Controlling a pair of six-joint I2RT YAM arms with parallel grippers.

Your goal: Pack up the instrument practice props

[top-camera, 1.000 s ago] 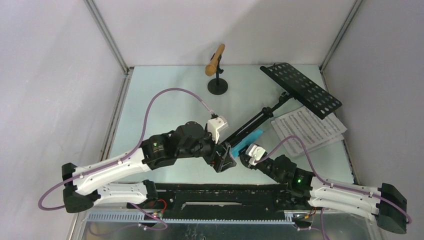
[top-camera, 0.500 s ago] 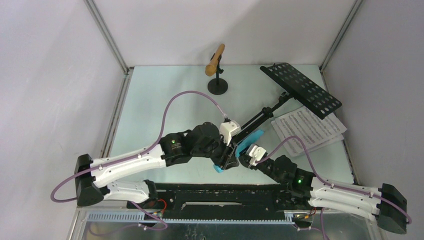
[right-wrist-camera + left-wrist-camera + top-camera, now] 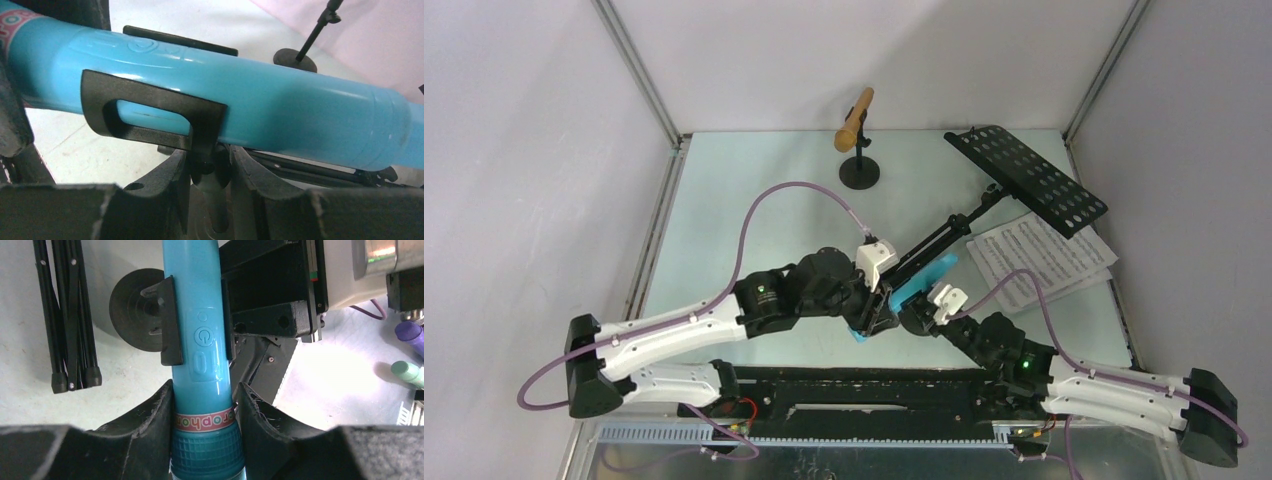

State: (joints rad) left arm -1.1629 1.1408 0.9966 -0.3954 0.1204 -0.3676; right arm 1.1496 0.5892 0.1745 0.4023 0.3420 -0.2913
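I will pull the microphone past the tripod legs with my left gripper next, then lower to release it, as bare tabletop lies below and to its left in the top view.
The light-blue microphone [image 3: 924, 281] [image 3: 199, 335] [image 3: 280, 102] sits in the black clip of a short round-based holder [image 3: 169, 322] [image 3: 150, 114], near the table's front middle. My left gripper [image 3: 871, 322] [image 3: 203, 396] is shut on the microphone, just above its gridded head. My right gripper [image 3: 914, 318] [image 3: 210, 162] is shut on the holder's stem under the clip. The tan microphone [image 3: 855, 118] stands in the other holder [image 3: 859, 172] at the back. The black music rack [image 3: 1027, 178] lies tipped at the right, over the white sheet music [image 3: 1041, 258].
The rack's folded tripod legs [image 3: 67, 315] lie just left of the holder's round base [image 3: 132, 305]. Metal frame posts and grey walls close the table on three sides. A black rail [image 3: 864, 385] runs along the near edge between the arm bases.
My left arm has swung right to the light-blue microphone and its jaws have closed on it. The microphone has tilted slightly. The right gripper has kept its hold.
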